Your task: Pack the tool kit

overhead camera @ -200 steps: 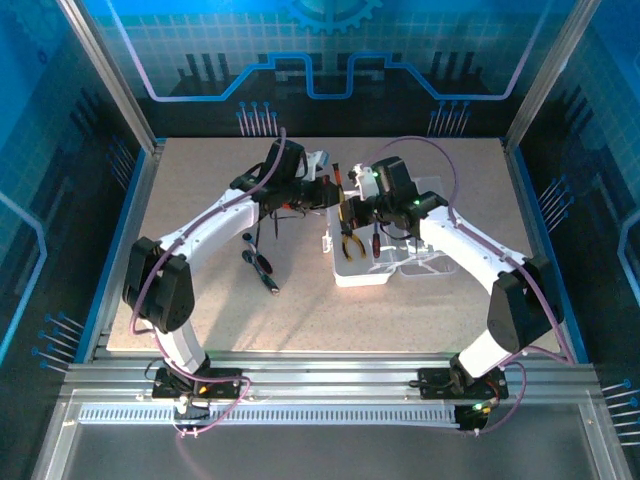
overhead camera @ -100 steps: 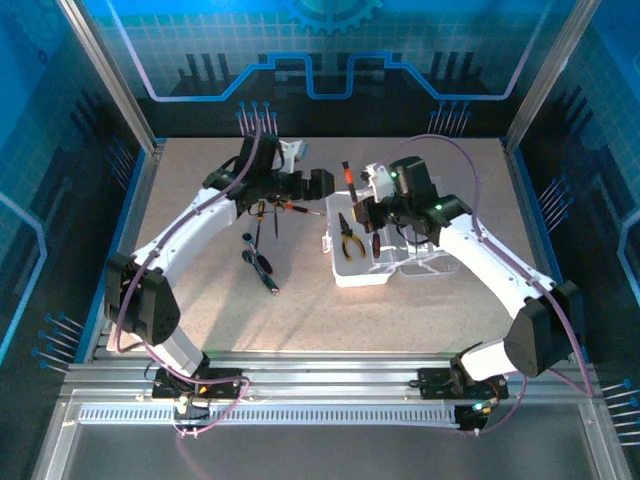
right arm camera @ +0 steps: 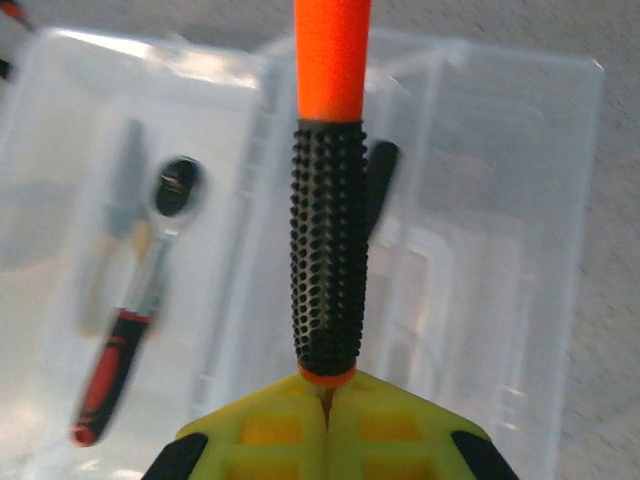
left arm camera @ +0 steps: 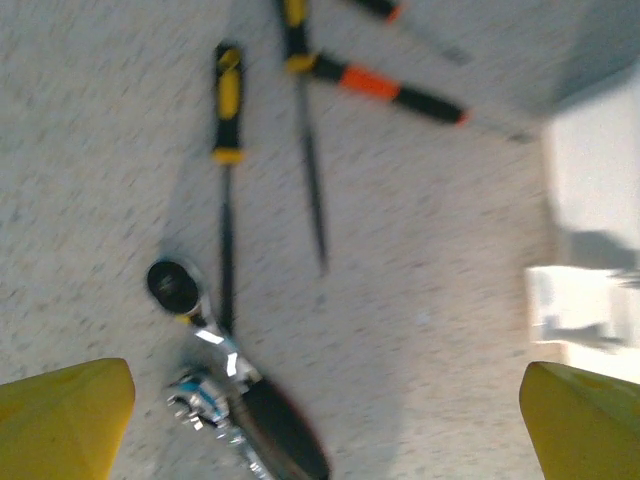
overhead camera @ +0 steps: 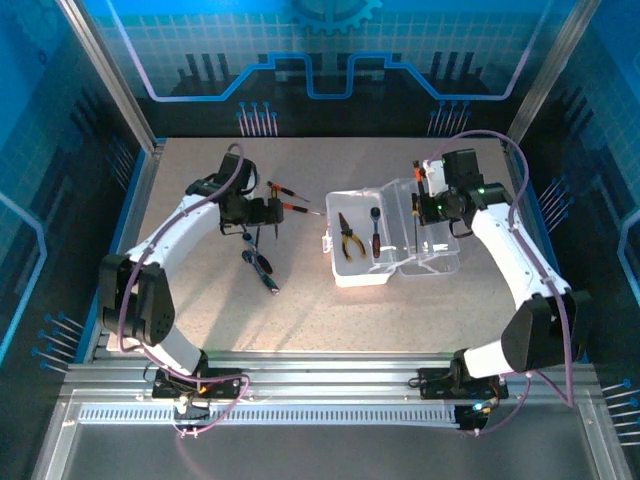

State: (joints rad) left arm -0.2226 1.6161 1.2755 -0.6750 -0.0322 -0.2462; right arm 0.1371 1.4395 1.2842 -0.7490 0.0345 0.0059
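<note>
My right gripper lowers into the open lid next, releasing the screwdriver's stem on the part by the lid's outer rim [overhead camera: 438, 230] [right arm camera: 500, 260], since it lies empty below.
The clear tool kit case [overhead camera: 345, 272] lies open mid-table, its lid [overhead camera: 432, 250] folded out to the right. Inside lie yellow-handled pliers [overhead camera: 348, 240] and a red-handled ratchet [overhead camera: 376, 232] [right arm camera: 118, 345]. My right gripper [overhead camera: 424, 196] [right arm camera: 327, 400] hovers over the lid, shut on an orange-and-black screwdriver [right arm camera: 328, 250]. My left gripper [overhead camera: 262, 212] [left arm camera: 320, 385] is open and holds nothing. It hangs above loose tools: a yellow-and-black screwdriver [left arm camera: 228, 100], an orange-and-black screwdriver [left arm camera: 395, 92] and a metal wrench [left arm camera: 235, 410].
More loose screwdrivers [overhead camera: 290, 198] lie left of the case. The wrench [overhead camera: 260, 268] rests nearer the front. A raised frame [overhead camera: 150, 180] borders the tabletop on all sides. Bare table stretches in front of the case.
My left gripper has opened and pulled back left from the case to over the loose tools. My right gripper carried the screwdriver rightward, from above the case to above the lid.
</note>
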